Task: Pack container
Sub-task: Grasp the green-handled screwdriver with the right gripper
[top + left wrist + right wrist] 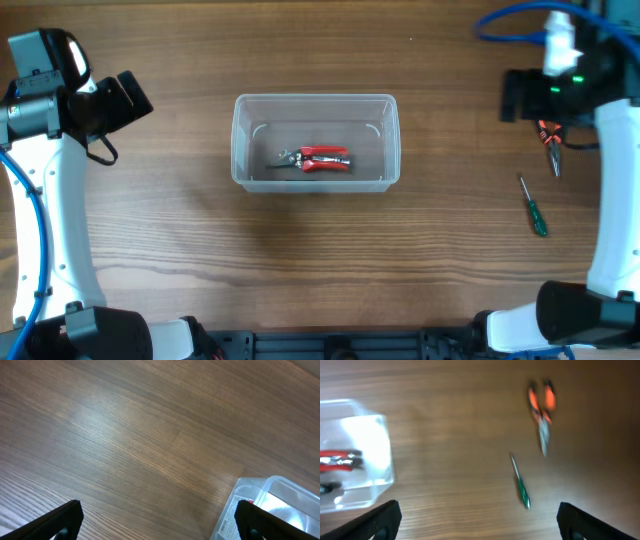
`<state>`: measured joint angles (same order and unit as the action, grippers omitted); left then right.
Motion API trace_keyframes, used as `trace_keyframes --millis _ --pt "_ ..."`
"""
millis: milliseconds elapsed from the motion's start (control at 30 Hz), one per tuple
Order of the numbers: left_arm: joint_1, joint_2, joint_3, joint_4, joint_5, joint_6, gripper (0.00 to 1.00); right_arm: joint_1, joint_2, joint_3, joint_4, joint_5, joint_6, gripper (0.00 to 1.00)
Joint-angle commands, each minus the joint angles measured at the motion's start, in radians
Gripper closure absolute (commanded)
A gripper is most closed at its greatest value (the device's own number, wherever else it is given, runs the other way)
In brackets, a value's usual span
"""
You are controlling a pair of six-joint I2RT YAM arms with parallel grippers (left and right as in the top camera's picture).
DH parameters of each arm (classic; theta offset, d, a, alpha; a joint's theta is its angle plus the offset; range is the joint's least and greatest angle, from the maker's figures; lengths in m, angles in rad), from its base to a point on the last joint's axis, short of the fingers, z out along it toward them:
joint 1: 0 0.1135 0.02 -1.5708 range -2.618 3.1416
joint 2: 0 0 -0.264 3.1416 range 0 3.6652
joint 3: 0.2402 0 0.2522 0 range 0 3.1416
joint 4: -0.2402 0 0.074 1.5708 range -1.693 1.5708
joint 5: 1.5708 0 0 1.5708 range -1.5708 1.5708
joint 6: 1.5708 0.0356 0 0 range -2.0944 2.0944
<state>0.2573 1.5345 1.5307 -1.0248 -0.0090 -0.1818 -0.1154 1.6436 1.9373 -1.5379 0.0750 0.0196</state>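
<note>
The screwdriver's green handle [538,218] is below my open right gripper and back of it, still outside the container [315,141]. I should next lower that gripper and draw it back onto the handle.
The clear plastic container [315,141] stands in the middle of the table with red-handled cutters [318,158] inside. Its corner shows in the left wrist view [260,505] and in the right wrist view [355,455], where the red cutters [337,459] show through. Orange-handled pliers [549,146] and a green screwdriver [533,208] lie on the table at the right; the right wrist view also shows the pliers [541,410] and the screwdriver [520,484]. My left gripper [160,522] is open and empty, left of the container. My right gripper [480,522] is open and empty, above the table near the pliers.
The wooden table [200,250] lies bare around the container. Blue cables [505,20] run at the far right back. Both arm bases stand at the front edge.
</note>
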Motion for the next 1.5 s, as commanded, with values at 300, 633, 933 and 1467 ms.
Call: trace_keyframes --millis 300,633,933,1467 --pt "0.002 0.003 0.002 0.033 0.012 -0.013 0.00 -0.108 -0.408 -0.191 -0.049 -0.069 0.253 0.00" --pt "0.002 0.003 0.002 0.072 0.012 -0.012 0.00 -0.129 -0.446 -0.871 0.352 -0.078 0.015 0.00" --pt "0.003 0.003 0.002 0.067 0.011 0.002 0.00 -0.344 -0.251 -1.029 0.613 -0.144 -0.256 0.00" --pt "0.003 0.003 0.002 0.059 0.020 -0.010 0.00 -0.419 0.087 -1.029 0.865 -0.090 -0.527 0.05"
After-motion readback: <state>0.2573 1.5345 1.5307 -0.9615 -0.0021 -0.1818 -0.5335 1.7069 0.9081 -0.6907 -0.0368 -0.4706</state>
